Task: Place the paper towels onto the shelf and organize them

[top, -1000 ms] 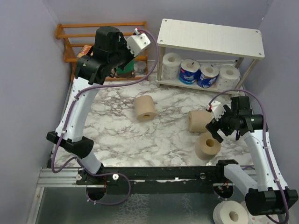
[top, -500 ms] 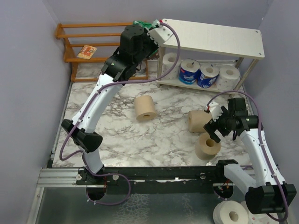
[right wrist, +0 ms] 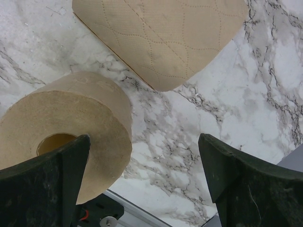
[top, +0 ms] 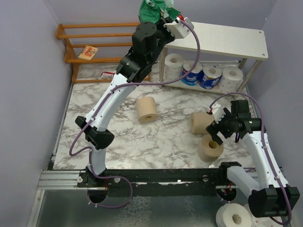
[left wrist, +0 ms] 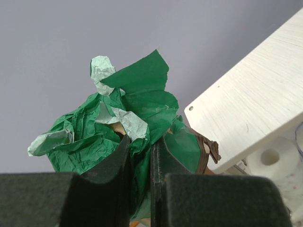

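Note:
The shelf board's bare end (top: 183, 42) (left wrist: 213, 116) lies below the left gripper on the right in the top view, so the gripper has to go to that side, then down, and release.
My left gripper (top: 163, 16) is shut on the crumpled green-wrapped pack (top: 155, 6) and holds it high above the left end of the white shelf's top board (top: 222, 40). In the left wrist view the fingers (left wrist: 139, 156) pinch the green wrapper (left wrist: 137, 99), with the board (left wrist: 255, 109) to the right. On the lower tier stand a white roll (top: 173, 61), two blue-wrapped rolls (top: 191, 73) and another white roll (top: 232, 75). Three tan rolls lie on the table (top: 147, 109), (top: 201, 122), (top: 210, 147). My right gripper (top: 217, 130) is open above the two right ones (right wrist: 71, 137), (right wrist: 161, 38).
An orange-brown slatted rack (top: 94, 35) stands at the back left with a small packet (top: 88, 52) on it and a red-and-white item (top: 107, 74) below. White rolls (top: 234, 217) lie off the table at the bottom right. Purple walls close in on three sides.
My left arm has carried the green pack from the wooden rack up and to the right, above the shelf's left end. The right arm has barely moved.

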Robot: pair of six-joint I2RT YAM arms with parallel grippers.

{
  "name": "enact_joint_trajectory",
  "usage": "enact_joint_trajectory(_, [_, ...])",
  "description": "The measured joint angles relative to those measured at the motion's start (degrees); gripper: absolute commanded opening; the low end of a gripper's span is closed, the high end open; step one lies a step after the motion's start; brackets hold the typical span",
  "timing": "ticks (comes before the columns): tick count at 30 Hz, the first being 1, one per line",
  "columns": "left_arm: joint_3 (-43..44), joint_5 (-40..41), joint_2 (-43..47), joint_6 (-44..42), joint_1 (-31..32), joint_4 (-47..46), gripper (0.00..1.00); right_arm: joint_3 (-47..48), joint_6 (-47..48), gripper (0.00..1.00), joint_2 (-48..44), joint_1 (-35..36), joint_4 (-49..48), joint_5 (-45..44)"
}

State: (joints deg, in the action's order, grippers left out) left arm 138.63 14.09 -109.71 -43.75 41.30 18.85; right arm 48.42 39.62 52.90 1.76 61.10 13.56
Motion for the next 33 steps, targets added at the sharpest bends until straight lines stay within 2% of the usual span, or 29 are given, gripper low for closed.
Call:
enact_joint_trajectory(10, [0.68,0.87,-8.68,-2.54,0.52,-9.84,0.0,0.7,2.23,1.0,1.75,0.0,-0.09,1.27])
enact_joint_trajectory(15, [3.93,0.46,-13.99,-2.45,0.61,-12.37,0.0,1.97,2.27,1.0,4.72,0.0,-0.57,2.16])
enact_joint_trajectory(21, [4.35,0.26,-15.12,-3.37,1.49,-14.71,0.0,2.34,2.32,1.0,6.1,0.0,-1.36,2.51])
enact_joint_trajectory(27, [4.35,0.28,-15.15,-4.28,2.6,-17.4,0.22,2.54,2.73,1.0,7.08,0.0,-2.43,2.6])
enact_joint_trajectory(33, [4.28,0.37,-15.52,-6.84,4.13,-20.39,0.22,2.62,3.06,1.0,7.54,0.0,-3.04,2.6])
